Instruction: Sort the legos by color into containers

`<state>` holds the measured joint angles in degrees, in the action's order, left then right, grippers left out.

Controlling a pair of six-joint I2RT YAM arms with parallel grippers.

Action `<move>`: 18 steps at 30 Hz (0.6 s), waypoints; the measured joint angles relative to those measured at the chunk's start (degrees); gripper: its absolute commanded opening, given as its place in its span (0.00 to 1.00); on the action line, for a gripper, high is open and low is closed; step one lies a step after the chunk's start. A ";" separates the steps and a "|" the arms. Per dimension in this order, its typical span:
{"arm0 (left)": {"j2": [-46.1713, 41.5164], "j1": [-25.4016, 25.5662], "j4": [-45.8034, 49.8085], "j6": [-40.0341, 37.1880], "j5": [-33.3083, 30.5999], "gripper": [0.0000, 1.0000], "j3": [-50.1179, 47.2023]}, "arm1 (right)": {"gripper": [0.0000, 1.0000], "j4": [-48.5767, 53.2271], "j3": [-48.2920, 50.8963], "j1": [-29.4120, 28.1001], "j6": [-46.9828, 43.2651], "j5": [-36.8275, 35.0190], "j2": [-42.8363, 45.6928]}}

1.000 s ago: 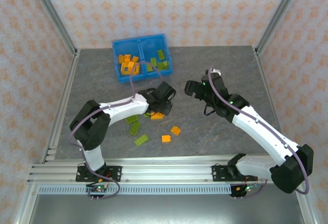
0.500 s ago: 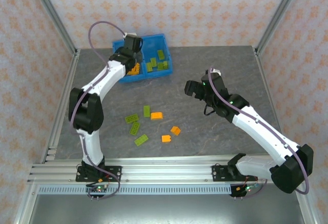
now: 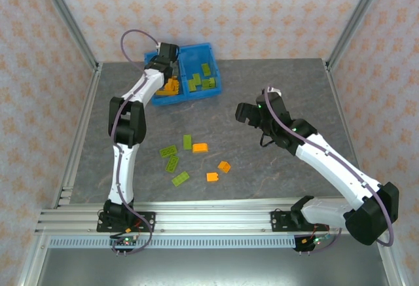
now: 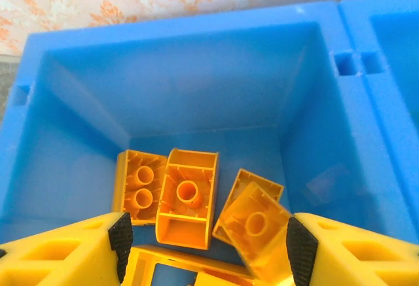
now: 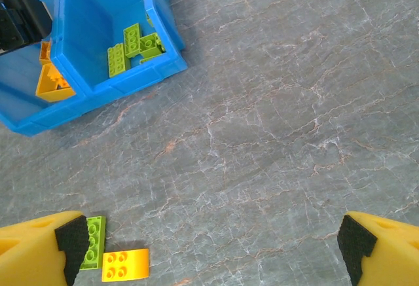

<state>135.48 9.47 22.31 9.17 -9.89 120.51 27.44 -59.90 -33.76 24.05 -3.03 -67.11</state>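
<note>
My open right gripper should move over the orange brick next, lower and close around it. The brick still lies loose on the tabletop beside the green one.
The blue bin [image 3: 214, 70] stands at the back of the table. My left gripper [image 4: 204, 247] hangs open over its left compartment [image 4: 196, 96], which holds several orange legos [image 4: 186, 194]. One orange brick [image 4: 255, 224] lies blurred just below the right fingertip, not pinched. The right compartment holds lime green legos [image 5: 134, 47]. My right gripper [image 5: 215, 250] hovers open and empty over bare table, right of the loose bricks. In the top view the left gripper [image 3: 168, 69] is at the bin and the right gripper [image 3: 246, 112] is mid-table.
Loose on the table lie several green bricks [image 3: 173, 163] and three orange ones [image 3: 200, 147], [image 3: 224, 166], [image 3: 212, 177]. A green brick [image 5: 93, 241] and an orange brick [image 5: 124, 264] sit by my right gripper's left finger. Metal frame posts and patterned walls surround the table.
The left arm swung from the middle of the table, beside the loose bricks, back to the bin's left compartment. The right arm has stayed still.
</note>
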 measured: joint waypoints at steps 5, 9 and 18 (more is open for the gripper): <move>-11.69 0.20 -1.70 3.17 4.90 0.67 -10.82 | 0.99 -0.09 -0.15 0.00 0.00 0.02 -0.48; -28.37 0.52 -4.15 8.50 9.88 0.68 -23.87 | 0.99 -0.96 -0.46 0.00 -0.37 1.88 -3.08; -62.34 5.60 -3.17 13.44 16.11 0.78 -51.34 | 0.97 -3.08 -1.68 -8.13 -17.29 13.60 -12.46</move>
<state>73.14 15.07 19.14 22.61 6.22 69.17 24.36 -61.58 -41.89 6.76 10.57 -79.57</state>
